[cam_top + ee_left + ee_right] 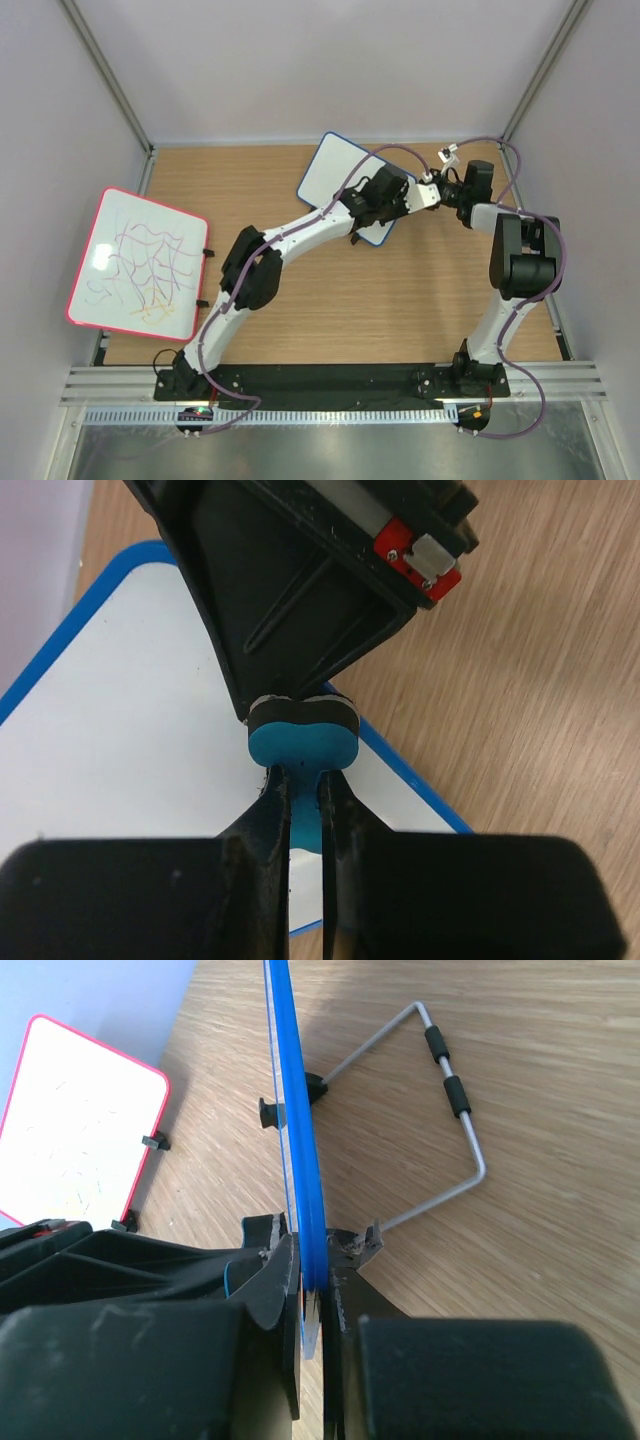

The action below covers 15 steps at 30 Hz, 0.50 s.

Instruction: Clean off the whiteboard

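Note:
The whiteboard (pixel 333 172) looks clean, so my left gripper should next swing down, leftward in the top view, and release the eraser on the tabletop between the boards.
The whiteboard (pixel 333 172) with its thin blue frame is propped up at the back middle of the table, and its white face (pixel 130 730) looks clean. My left gripper (pixel 303 780) is shut on the stem of a blue eraser (pixel 300 742) whose black felt pad presses against the board near its right edge. My right gripper (pixel 318 1270) is shut on the board's blue frame (pixel 298 1130), which I see edge-on. From above, the left gripper (pixel 395 198) and the right gripper (pixel 432 192) meet at the board's far right corner. The right gripper's black body (pixel 300 590) looms over the eraser.
A larger red-framed board (pixel 138 260) with purple and yellow scribbles leans at the left wall, seen also as the red-framed board (pixel 80 1130) in the right wrist view. The blue board's wire stand (pixel 450 1090) sticks out behind it over the wooden table (pixel 400 300).

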Tool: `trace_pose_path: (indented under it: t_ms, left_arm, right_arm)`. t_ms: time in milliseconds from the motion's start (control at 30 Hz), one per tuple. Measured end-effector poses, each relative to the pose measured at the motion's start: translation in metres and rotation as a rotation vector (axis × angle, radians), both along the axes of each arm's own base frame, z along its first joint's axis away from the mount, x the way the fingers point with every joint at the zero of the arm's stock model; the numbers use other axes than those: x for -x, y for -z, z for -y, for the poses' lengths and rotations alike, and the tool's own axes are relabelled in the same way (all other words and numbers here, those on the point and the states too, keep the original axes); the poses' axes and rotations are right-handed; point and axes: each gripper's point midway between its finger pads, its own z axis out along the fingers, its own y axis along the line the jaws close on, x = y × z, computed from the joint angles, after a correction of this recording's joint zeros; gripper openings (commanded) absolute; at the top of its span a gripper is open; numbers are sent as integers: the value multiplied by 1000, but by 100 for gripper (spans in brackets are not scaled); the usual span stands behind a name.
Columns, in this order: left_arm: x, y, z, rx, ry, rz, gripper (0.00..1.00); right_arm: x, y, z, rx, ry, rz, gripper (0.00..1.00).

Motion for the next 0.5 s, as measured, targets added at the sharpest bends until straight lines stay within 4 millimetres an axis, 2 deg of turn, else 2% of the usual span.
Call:
trace_pose_path:
  t_ms: [67, 300, 400, 500]
  left_arm:
    - [0, 8, 0, -16, 1, -11, 0]
    - [0, 14, -3, -40, -8, -8, 0]
    - [1, 23, -13, -59, -13, -7, 0]
    - [1, 35, -33, -81, -28, -12, 0]
  right_arm:
    - [1, 5, 4, 10, 11, -11, 1]
    - [2, 6, 6, 13, 4, -9, 1]
    - [2, 6, 6, 16, 2, -5, 1]
    - [3, 6, 6, 21, -3, -3, 1]
